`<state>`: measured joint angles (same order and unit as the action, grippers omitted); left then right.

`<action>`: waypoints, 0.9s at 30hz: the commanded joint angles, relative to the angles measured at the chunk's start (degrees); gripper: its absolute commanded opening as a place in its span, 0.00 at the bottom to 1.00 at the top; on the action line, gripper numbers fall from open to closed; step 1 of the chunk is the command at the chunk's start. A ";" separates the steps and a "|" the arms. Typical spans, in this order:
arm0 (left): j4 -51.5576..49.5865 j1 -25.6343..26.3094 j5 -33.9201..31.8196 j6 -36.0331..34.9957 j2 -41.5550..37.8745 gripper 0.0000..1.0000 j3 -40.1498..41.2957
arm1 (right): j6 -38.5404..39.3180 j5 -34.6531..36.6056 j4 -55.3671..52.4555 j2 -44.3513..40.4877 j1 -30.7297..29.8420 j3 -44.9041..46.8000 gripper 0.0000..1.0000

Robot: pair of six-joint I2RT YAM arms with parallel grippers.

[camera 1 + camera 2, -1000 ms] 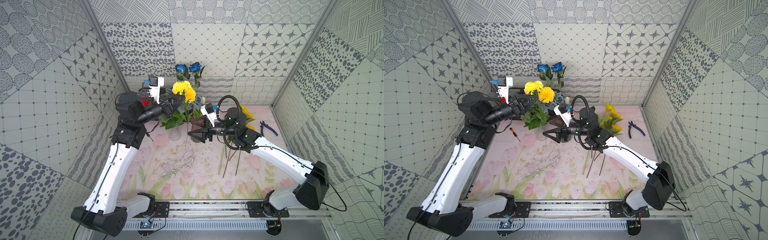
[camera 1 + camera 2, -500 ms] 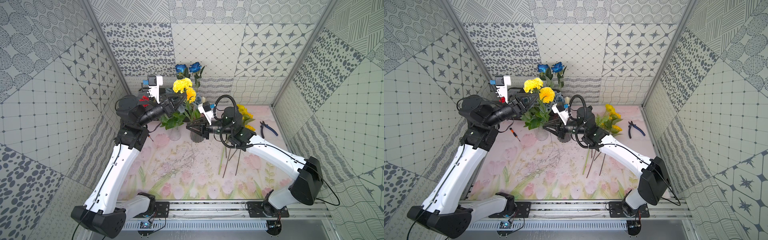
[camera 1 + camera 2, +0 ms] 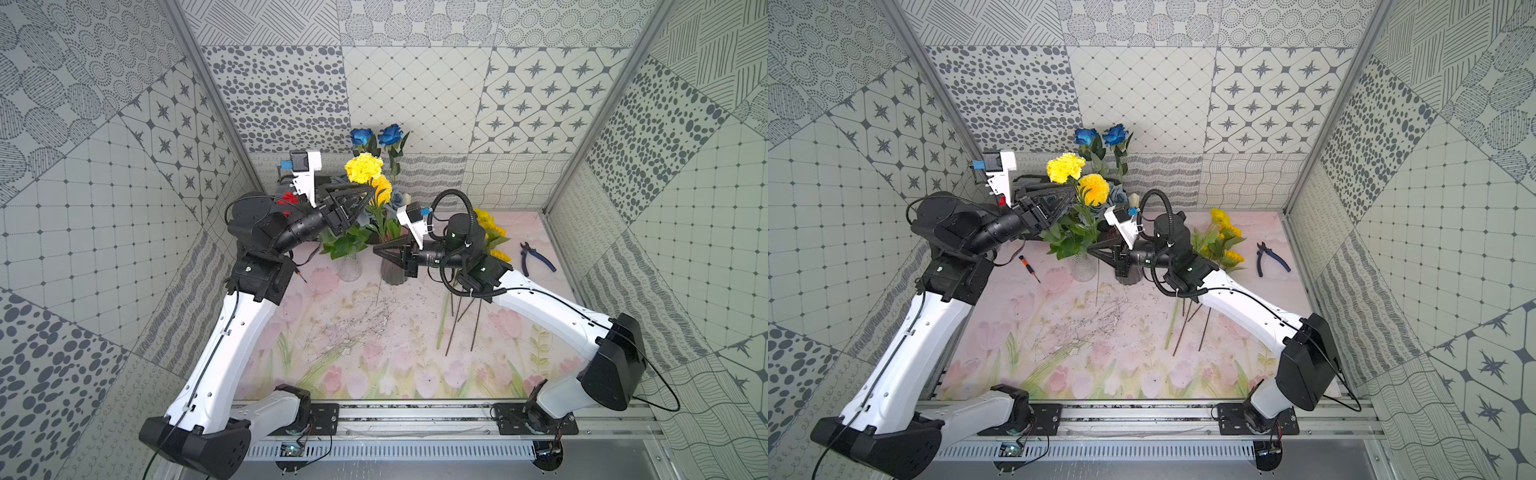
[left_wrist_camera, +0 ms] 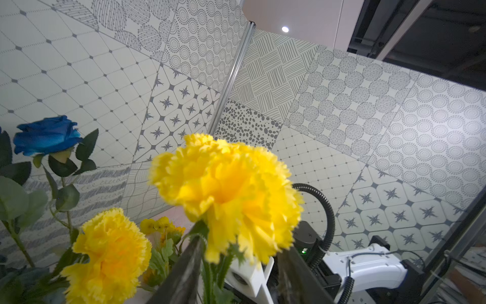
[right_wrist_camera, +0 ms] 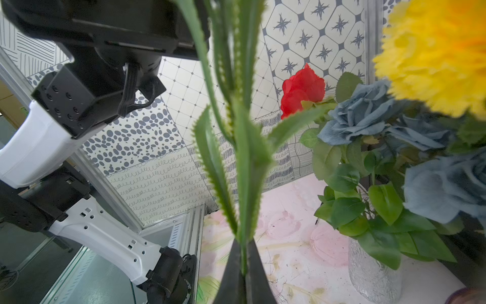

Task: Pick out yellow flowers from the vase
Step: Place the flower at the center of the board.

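Observation:
I will next carry the stem away from the vases with my right gripper and down over the yellow flowers on the mat (image 3: 1218,237), then let it go, because picked flowers are already there.
A lemon-yellow carnation (image 3: 363,167) (image 4: 226,189) stands high above the vases. My left gripper (image 3: 369,191) (image 4: 240,246) sits just under its bloom, open, with the stem passing loosely between the fingers. Lower down, my right gripper (image 3: 376,251) (image 5: 243,240) is shut on that same green leafy stem (image 5: 244,163). An orange-yellow pompom (image 3: 382,189) (image 4: 107,255) rises beside it. A clear glass vase (image 3: 349,268) (image 5: 373,273) holds grey-blue roses (image 5: 363,115). A dark grey vase (image 3: 392,272) stands behind the right gripper. More yellow flowers (image 3: 492,232) (image 3: 1223,237) lie on the mat to the right.
Two blue roses (image 3: 376,136) stand at the back wall, and a red flower (image 5: 302,89) shows behind the left wrist. Blue-handled pliers (image 3: 536,259) lie at the far right, a small screwdriver (image 3: 1029,268) at the left. Patterned walls close in on three sides.
My right gripper moved in toward the vases and shut on the carnation's stem. The left gripper, shut on that stem before, has opened.

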<state>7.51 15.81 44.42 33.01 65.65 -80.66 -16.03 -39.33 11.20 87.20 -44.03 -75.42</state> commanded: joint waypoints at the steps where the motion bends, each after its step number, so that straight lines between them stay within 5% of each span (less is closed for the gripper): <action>1: -4.14 0.13 -0.07 -5.58 -1.41 0.73 -1.22 | 1.73 2.90 0.07 -3.83 0.22 -0.34 0.00; 5: -11.75 0.14 -2.06 -11.86 -3.40 0.91 -1.02 | 2.28 5.98 -1.97 -6.48 2.38 0.44 0.00; 19: -19.22 0.09 -19.90 -22.11 -8.02 0.91 5.53 | -5.95 17.47 -19.14 -15.59 21.77 6.90 0.00; 27: -18.25 0.07 -21.00 -22.60 -7.01 0.89 8.06 | -9.24 15.56 -30.73 -8.06 30.73 10.64 0.00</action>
<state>-11.20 15.81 27.53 14.00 58.37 -73.43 -23.35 -23.05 -13.96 75.81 -14.83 -65.73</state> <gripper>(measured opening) 0.897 0.052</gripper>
